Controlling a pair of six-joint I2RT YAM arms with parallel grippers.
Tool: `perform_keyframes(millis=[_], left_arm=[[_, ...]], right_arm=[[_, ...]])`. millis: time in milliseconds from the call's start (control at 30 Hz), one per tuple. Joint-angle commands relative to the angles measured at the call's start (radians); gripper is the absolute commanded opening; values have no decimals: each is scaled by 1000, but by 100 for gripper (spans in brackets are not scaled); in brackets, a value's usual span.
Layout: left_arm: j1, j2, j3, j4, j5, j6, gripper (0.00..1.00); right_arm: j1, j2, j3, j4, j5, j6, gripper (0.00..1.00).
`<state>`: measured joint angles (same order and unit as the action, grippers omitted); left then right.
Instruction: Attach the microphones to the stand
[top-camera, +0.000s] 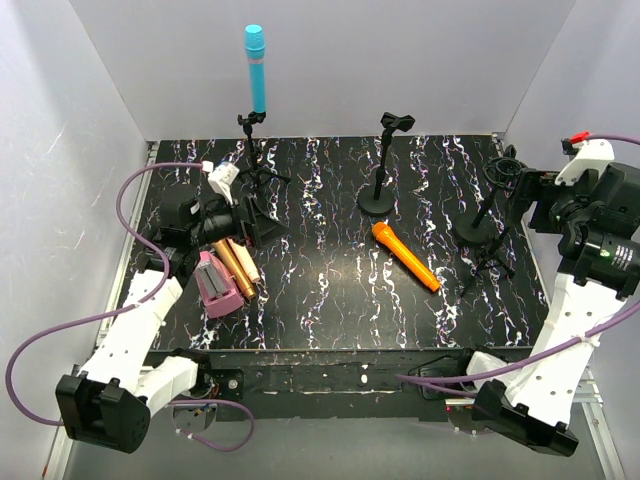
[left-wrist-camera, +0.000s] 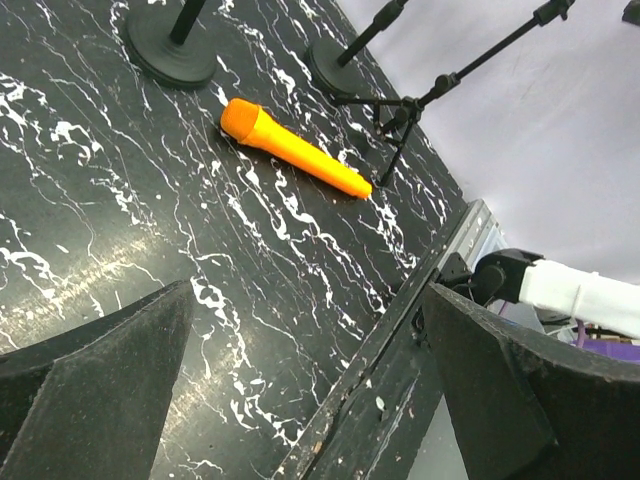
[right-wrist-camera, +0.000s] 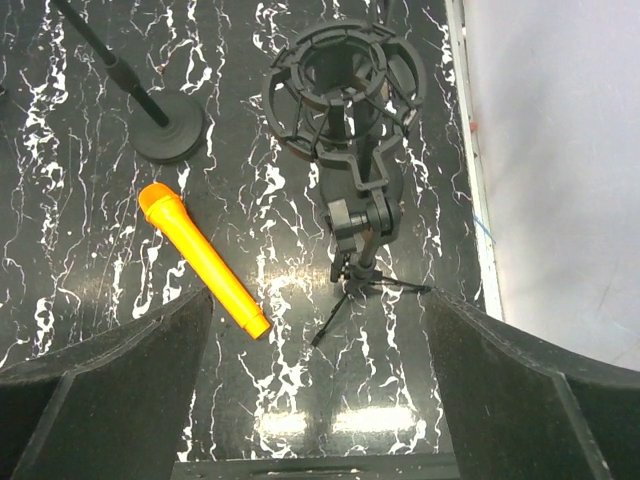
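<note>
Next, my right gripper moves down and tilts to close on the joint beneath the ring shock mount, since that joint stands below the open fingers.
The cyan microphone stands upright in the clip of the back-left stand. The orange microphone lies flat on the marbled table, also in the left wrist view and the right wrist view. The golden-brown microphone lies at the left, beside a flat boxy pink object. I see part of a pale pink microphone beside the golden-brown one. My left gripper is open and empty high above the table. My right gripper is open and empty above the right tripod stand.
An empty round-base stand stands at centre back. Another round-base stand and a tripod with a ring shock mount stand at the right. Grey walls enclose the table; cables trail from both arms.
</note>
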<state>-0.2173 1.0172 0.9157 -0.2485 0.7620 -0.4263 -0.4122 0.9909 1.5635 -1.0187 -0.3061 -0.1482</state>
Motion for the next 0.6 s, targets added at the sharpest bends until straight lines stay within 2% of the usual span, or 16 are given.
perform_keyframes(millis=[0,100,300,567], left_arm=[[1,-3,-40,61,54,32,98],[-11,20,-51,78,57,32,98],[-43,49,-57,86,56,37,98],[-90,72,-49,80,43,23,98]], right_arm=[[-4,38,70,36,-70,-51,93],[-4,83,107,-9,-123,-63,91],[-5,178,176,-93,-80,-119,92],[-5,204,141,-118,-93,-183,94]])
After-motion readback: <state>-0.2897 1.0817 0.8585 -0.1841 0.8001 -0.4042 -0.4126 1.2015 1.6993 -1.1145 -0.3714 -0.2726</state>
